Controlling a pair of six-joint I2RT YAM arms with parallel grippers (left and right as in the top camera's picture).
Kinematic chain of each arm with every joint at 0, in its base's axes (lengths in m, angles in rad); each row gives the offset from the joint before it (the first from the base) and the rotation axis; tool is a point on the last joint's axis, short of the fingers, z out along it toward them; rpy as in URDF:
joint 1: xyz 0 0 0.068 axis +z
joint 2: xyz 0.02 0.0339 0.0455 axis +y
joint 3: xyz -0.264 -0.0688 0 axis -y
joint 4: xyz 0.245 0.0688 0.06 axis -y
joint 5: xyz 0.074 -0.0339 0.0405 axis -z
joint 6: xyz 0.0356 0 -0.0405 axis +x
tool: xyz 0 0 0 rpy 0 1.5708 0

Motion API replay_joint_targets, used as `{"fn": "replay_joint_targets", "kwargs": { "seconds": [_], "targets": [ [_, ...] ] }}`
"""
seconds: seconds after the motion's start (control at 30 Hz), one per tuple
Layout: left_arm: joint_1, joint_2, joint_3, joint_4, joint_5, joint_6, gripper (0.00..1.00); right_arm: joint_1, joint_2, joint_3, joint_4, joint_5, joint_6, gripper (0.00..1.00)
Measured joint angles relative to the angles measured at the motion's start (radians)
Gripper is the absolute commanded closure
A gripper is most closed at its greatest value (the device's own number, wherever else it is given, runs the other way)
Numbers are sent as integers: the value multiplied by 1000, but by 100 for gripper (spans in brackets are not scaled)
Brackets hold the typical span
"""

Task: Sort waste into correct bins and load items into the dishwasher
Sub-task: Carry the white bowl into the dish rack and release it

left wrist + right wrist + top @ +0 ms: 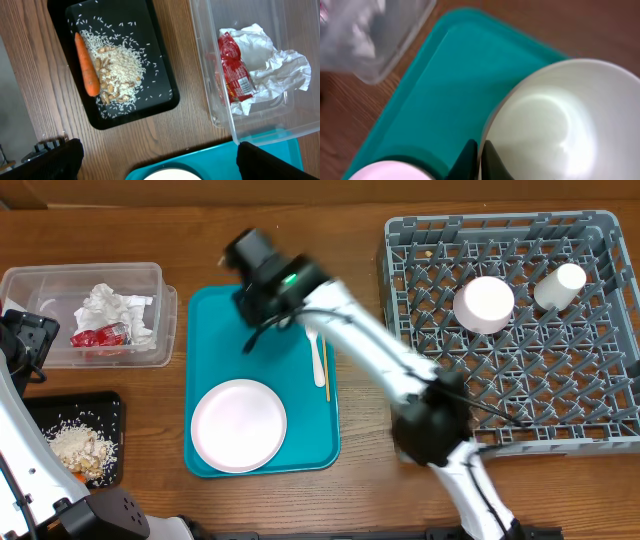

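The rack's empty near wires lie to the right of my right gripper in the overhead view, so next I carry the white bowl over them, tip it and release.
My right gripper (pixel 480 147) is shut on the rim of a white bowl (pixel 555 120), one finger inside and one outside, above the far end of the teal tray (pixel 440 100). From overhead the arm hides this bowl. A pale plate (pixel 238 425), a white fork (pixel 317 355) and a thin wooden stick (pixel 326 375) lie on the tray. The grey dish rack (pixel 600 410) holds an upturned bowl (pixel 484 304) and a white cup (pixel 560 286). My left gripper (pixel 160 167) hangs open at the far left, near the clear tub and the black tray (pixel 160 65), holding nothing.
The clear tub (pixel 150 275) at the left holds crumpled napkins (pixel 115 310) and a red wrapper (pixel 100 336). The black tray carries rice (pixel 120 65) and a carrot (pixel 86 65). Bare wood shows between the teal tray and the rack.
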Motion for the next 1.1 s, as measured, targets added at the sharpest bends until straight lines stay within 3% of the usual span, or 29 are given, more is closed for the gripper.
{"fn": "replay_joint_targets", "kwargs": {
  "seconds": [0.1, 0.27, 0.47, 0.7, 0.83, 1.1],
  "targets": [
    [0, 0, 0, 0, 0, 0, 0, -104, -153, 1, -78, -4, 74, 96],
    [0, 0, 0, 0, 0, 0, 0, -402, -371, 10, -280, -40, 159, 96],
    [0, 0, 0, 0, 0, 0, 0, -758, -395, 5, -513, -164, 170, 96],
    [0, 0, 0, 0, 0, 0, 0, -1124, -395, -6, -607, -457, 37, 96],
    [0, 0, 0, 0, 0, 0, 0, -1246, -395, -61, -605, -641, -57, 96],
    [0, 0, 0, 0, 0, 0, 0, -1251, -399, -407, -602, -933, -288, 96]
  ]
}}
